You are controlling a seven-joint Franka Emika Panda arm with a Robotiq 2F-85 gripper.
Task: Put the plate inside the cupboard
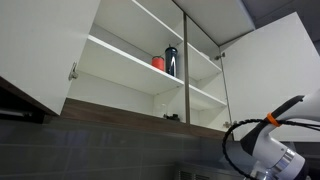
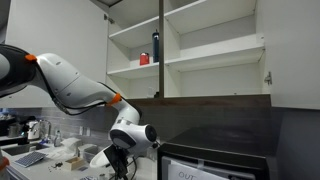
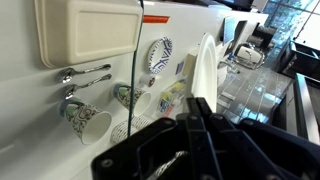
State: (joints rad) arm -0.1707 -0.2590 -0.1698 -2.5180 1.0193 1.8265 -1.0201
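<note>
The cupboard's lowest shelf (image 1: 120,105) is open and clear. I will next lift my gripper high above the counter, carry the white plate onto that shelf and release it.
The cupboard (image 1: 130,60) hangs open high on the wall, with white shelves, and shows in both exterior views (image 2: 205,50). The white plate (image 3: 205,65) stands edge-on in the wrist view, right at my fingertips and in line with the seam between them. My gripper (image 3: 200,102) is closed with the fingers pressed together on the plate's rim. In an exterior view my gripper (image 2: 118,165) is down at the counter, far below the cupboard, and the white plate sticks out beside it.
A small red cup (image 1: 158,63) and a dark bottle (image 1: 171,61) stand on a cupboard shelf. A patterned cup (image 3: 88,120), a patterned plate (image 3: 160,52) and a clear rack (image 3: 250,95) are around the gripper. A black appliance (image 2: 215,155) stands beside it.
</note>
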